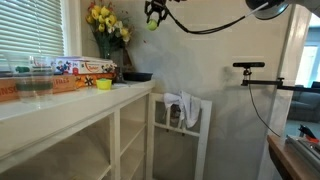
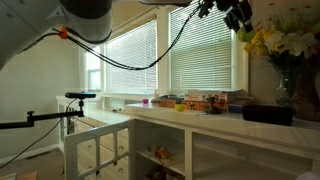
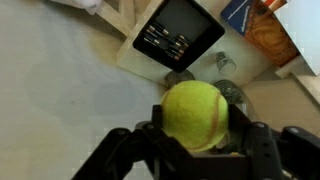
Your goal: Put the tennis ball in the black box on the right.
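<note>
My gripper turns next, lowers the ball [image 3: 193,108] inside the black box [image 3: 179,33] and releases it. The box lies far below my gripper and slanted in the wrist view.
The yellow-green tennis ball [image 3: 193,108] sits clamped between the two black fingers of my gripper [image 3: 198,138]. In an exterior view the gripper [image 1: 153,11] hangs high above the counter with the ball [image 1: 152,24] under it. The low black box [image 1: 137,76] lies at the near end of the white counter, below and slightly to the side of the ball. In the wrist view the box [image 3: 180,30] shows far below, ahead of the ball. In an exterior view the gripper [image 2: 238,14] is at the top, above the box [image 2: 268,114]; the ball there blends into the flowers.
A vase of yellow flowers [image 1: 105,22] stands close behind the black box. Colourful printed boxes [image 1: 85,68] and a yellow bowl-like item [image 1: 103,84] sit further along the counter [image 1: 60,105]. A white cabinet door with a cloth [image 1: 183,108] stands open at the counter. A camera stand [image 1: 250,66] is further off.
</note>
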### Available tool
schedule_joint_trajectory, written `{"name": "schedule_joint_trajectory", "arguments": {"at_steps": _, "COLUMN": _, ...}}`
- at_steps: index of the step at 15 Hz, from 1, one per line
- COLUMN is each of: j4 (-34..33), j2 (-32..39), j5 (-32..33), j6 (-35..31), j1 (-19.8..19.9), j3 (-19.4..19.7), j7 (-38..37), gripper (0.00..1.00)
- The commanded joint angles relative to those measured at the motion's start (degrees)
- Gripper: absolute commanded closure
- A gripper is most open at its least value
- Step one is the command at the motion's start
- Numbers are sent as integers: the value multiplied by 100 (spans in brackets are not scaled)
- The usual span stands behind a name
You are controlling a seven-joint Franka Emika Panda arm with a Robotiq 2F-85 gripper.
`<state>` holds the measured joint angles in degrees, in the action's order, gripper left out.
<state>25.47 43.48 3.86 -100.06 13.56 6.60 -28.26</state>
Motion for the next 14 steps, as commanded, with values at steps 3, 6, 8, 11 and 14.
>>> {"name": "schedule_joint_trajectory", "arguments": {"at_steps": 3, "j4": 162, "j2": 240, "j5": -726, "j6": -258, "j1": 601, "j3": -435, "j7": 1620, "gripper": 59}}
{"name": "schedule_joint_trajectory", "arguments": {"at_steps": 6, "j4": -247, "j2": 504, "j5": -643, "j6": 48, "j1": 576, "j3": -310, "j7": 1606, "gripper": 59}}
{"name": "schedule_joint_trajectory", "arguments": {"at_steps": 8, "j4": 58, "j2": 413, "j5": -642, "j6": -101, "j1": 599, "j3": -295, "j7": 1661, "gripper": 34}}
{"name": "schedule_joint_trajectory", "arguments": {"at_steps": 11, "j4": 92, "j2": 365, "j5": -636, "j6": -127, "j1": 562, "j3": -297, "j7": 1657, "gripper": 59}}
{"name": "schedule_joint_trajectory", "arguments": {"at_steps": 14, "j4": 35, "j2": 655, "j5": -665, "j6": -734, "j1": 594, "j3": -350, "j7": 1954, "gripper": 59}}
